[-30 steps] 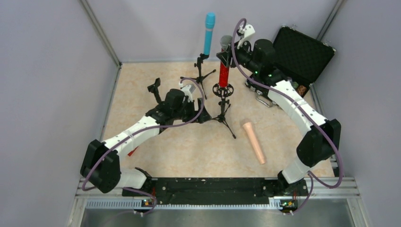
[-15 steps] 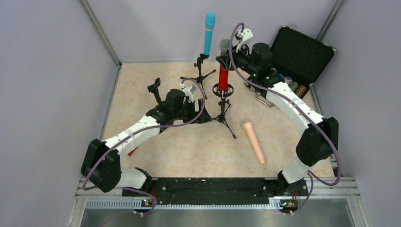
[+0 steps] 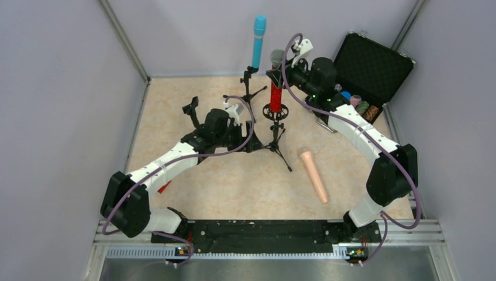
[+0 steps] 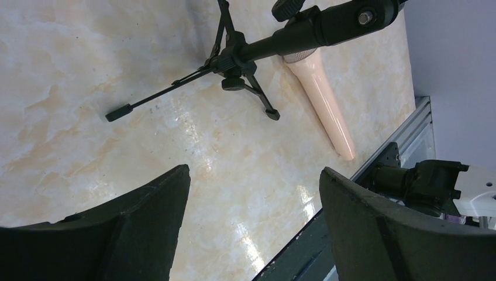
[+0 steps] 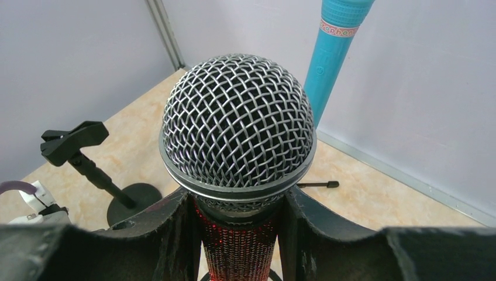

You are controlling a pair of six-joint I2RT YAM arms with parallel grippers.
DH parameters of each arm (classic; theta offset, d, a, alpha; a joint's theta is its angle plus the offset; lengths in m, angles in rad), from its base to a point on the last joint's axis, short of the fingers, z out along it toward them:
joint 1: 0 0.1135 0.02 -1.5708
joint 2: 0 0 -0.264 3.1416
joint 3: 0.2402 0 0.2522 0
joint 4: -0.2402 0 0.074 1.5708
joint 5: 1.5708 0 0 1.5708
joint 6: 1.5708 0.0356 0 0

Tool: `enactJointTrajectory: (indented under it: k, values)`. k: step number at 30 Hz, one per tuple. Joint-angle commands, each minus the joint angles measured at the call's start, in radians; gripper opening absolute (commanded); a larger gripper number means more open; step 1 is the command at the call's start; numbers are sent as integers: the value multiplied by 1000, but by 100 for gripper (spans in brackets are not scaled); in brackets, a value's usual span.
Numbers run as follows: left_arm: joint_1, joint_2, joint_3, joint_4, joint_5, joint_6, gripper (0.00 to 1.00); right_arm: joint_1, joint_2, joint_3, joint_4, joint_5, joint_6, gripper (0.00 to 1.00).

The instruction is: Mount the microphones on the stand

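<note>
The red microphone's lower end alone is at the black tripod's ring holder (image 3: 275, 111) below my right gripper, so my right gripper needs to lower the microphone's body through next and let go.
The glittery red microphone (image 3: 275, 93) with a silver mesh head (image 5: 238, 126) stands upright, its lower end at the ring holder of a black tripod stand (image 3: 276, 112). My right gripper (image 3: 277, 74) is shut on its red body just under the head, as the right wrist view (image 5: 238, 199) shows. The teal-blue microphone (image 3: 258, 41) stands upright in a second tripod stand (image 3: 248, 88). The pale peach microphone (image 3: 314, 175) lies flat on the table. My left gripper (image 3: 250, 142) is open and empty, well above the table and higher than the tripod's legs (image 4: 255, 171).
A third stand with an empty clip (image 3: 191, 110) and a round base stands at the left. An open black case (image 3: 374, 64) holding small items sits at the back right. Grey walls close in the marbled table (image 3: 234, 181).
My right arm has shifted slightly left with the red microphone, which now sits a little lower toward the ring holder. The left arm has not moved.
</note>
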Motion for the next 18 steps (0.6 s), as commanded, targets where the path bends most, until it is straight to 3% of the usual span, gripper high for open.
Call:
enactJointTrajectory:
  k: [1,18]
  values:
    - [1,18,49,31,25,-14,85,11,-17,-45,-7,-16,-27,0]
    - [0,23,53,26,32,-15,85,14,-20,-140,17,-52,-18,0]
